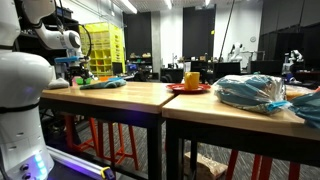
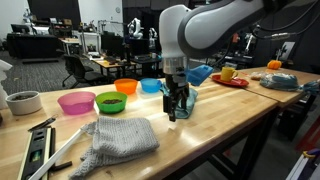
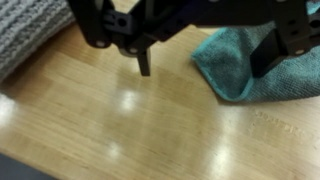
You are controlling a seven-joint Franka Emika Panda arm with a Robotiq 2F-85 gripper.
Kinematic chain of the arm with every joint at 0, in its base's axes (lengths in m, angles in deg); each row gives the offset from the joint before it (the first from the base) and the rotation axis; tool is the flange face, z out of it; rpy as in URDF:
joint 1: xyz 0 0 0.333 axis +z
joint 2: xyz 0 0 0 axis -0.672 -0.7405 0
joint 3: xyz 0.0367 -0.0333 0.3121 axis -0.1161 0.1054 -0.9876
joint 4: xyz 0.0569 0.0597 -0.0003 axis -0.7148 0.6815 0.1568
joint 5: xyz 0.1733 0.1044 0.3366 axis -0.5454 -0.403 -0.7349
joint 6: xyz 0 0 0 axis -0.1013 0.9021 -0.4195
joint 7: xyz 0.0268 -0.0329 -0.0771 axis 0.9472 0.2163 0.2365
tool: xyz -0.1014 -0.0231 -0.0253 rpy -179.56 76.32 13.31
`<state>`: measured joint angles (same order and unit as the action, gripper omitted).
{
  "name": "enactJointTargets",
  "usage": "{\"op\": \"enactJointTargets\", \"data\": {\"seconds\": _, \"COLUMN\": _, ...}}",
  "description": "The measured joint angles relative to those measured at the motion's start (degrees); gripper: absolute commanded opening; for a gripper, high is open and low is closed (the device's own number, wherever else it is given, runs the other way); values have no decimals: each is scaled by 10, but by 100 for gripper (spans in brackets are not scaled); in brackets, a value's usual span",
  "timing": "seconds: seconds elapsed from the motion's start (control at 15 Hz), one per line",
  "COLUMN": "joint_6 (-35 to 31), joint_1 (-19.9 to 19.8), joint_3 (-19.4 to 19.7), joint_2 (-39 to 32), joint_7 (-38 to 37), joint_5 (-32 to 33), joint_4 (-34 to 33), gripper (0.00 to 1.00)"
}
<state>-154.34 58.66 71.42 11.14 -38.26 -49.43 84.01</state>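
Note:
I will keep my gripper low above the table next and close its fingers onto the teal cloth's edge facing the grey cloth, because that edge is already between them.
My gripper enters the wrist view from the top and stands open just above the wooden table. A teal cloth lies crumpled on the table, its left edge between the fingers and the rest under the right finger. The left finger hangs over bare wood. Nothing is gripped. In an exterior view the gripper points straight down with the teal cloth at its tips. In another exterior view the teal cloth lies on the far left table end.
A grey knitted cloth lies in front of the gripper. Pink, green, orange and blue bowls line up behind it. A red plate with a yellow mug stands further along.

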Motion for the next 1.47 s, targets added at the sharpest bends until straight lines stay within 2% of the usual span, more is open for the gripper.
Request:
{"op": "enactJointTargets", "data": {"seconds": 0.47, "joint_6": -48, "joint_1": 1, "joint_3": -1, "joint_2": -18, "joint_7": 0, "joint_5": 49, "joint_4": 4, "gripper": 100}}
{"op": "enactJointTargets", "data": {"seconds": 0.53, "joint_6": -51, "joint_1": 1, "joint_3": -1, "joint_2": -20, "joint_7": 0, "joint_5": 53, "joint_4": 4, "gripper": 95}}
{"op": "enactJointTargets", "data": {"seconds": 0.67, "joint_6": -54, "joint_1": 1, "joint_3": -1, "joint_2": -20, "joint_7": 0, "joint_5": 56, "joint_4": 3, "gripper": 71}}
{"op": "enactJointTargets", "data": {"seconds": 0.8, "joint_6": -55, "joint_1": 0, "joint_3": 0, "joint_2": -20, "joint_7": 1, "joint_5": 56, "joint_4": 3, "gripper": 64}}
{"op": "enactJointTargets", "data": {"seconds": 1.33, "joint_6": -54, "joint_1": 0, "joint_3": 2, "joint_2": -19, "joint_7": 3, "joint_5": 53, "joint_4": -7, "gripper": 1}}
{"op": "enactJointTargets", "data": {"seconds": 1.47, "joint_6": -50, "joint_1": -1, "joint_3": 6, "joint_2": -19, "joint_7": 4, "joint_5": 46, "joint_4": -7, "gripper": 0}}
